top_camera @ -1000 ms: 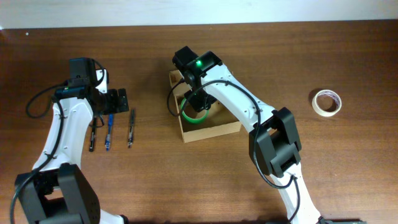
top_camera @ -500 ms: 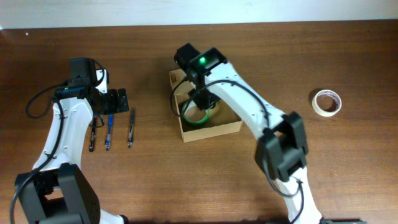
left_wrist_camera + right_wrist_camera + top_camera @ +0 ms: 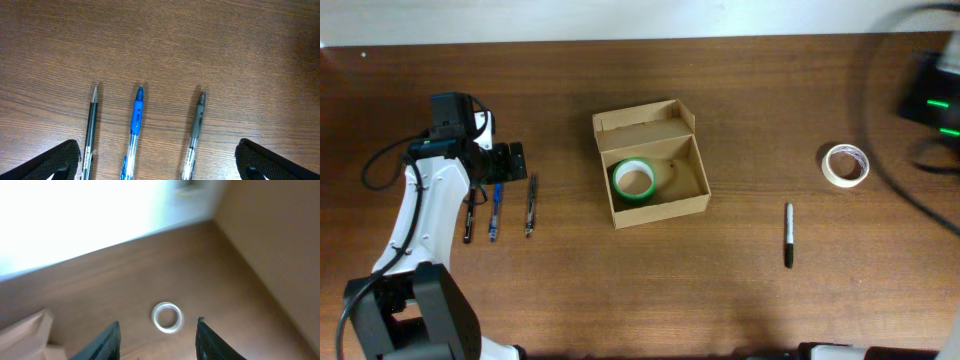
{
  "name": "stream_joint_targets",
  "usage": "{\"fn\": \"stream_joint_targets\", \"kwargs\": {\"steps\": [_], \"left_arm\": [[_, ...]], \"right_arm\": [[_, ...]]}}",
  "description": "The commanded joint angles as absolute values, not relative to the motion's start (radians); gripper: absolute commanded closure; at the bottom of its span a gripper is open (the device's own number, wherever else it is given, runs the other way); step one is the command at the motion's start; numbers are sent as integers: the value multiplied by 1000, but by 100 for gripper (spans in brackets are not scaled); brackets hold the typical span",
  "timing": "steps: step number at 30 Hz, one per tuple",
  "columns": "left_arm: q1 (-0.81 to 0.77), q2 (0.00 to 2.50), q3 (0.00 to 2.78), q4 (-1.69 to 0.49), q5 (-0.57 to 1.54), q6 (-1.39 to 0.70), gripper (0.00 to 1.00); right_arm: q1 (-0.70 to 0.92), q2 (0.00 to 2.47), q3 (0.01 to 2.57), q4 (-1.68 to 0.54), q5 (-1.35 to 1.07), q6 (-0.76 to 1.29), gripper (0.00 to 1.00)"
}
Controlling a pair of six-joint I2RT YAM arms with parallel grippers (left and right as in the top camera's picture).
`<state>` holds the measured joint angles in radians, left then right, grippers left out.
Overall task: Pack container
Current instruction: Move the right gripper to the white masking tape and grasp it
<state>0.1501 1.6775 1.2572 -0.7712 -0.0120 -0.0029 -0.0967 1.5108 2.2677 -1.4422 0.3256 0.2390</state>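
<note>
The robot will next bring its right gripper down to the side of the white tape roll that is away from the box.
The container, a plain brown cardboard box, stands open mid-table with its lid flap folded back. A green tape roll lies flat in its left half. A corner of the box shows in the right wrist view. My right arm is a blur at the far right edge, away from the box. My right gripper is open and empty, high above a white tape roll. My left gripper is open and empty, low over three pens, and shows in the overhead view.
The white tape roll lies at the right. A black marker lies right of the box toward the front. A black pen, a blue pen and a grey pen lie side by side at the left.
My right gripper let go of the green tape roll inside the box, and the arm swung away to the far right edge. The black marker is now uncovered. The left arm has not moved.
</note>
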Motion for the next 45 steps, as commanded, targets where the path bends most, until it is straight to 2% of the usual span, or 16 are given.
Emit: {"fn": "stream_joint_targets", "kwargs": {"steps": [1,7,12,21,41,42,43,45], "left_arm": [[154,1685,1275,-771,-15,9,1],[154,1685,1275,-772,-15,9,1],[154,1685,1275,-771,-15,9,1],[154,1685,1275,-771,-15,9,1],[154,1685,1275,-772,-15,9,1],[154,1685,1275,-771,-15,9,1],[154,1685,1275,-772,-15,9,1],[154,1685,1275,-772,-15,9,1]], "right_arm": [[-271,1588,2193,-1475,238,418,53],[-416,1729,1993,-1408,133,485,53],[-423,1885,1880,-1304,73,494,53],[-420,2131,1868,-1225,19,513,53],[-418,2178,1490,-895,33,441,54],[-419,2178,1487,-893,33,440,55],[-419,2178,1486,-892,33,432,60],[-418,2178,1486,-893,32,422,80]]}}
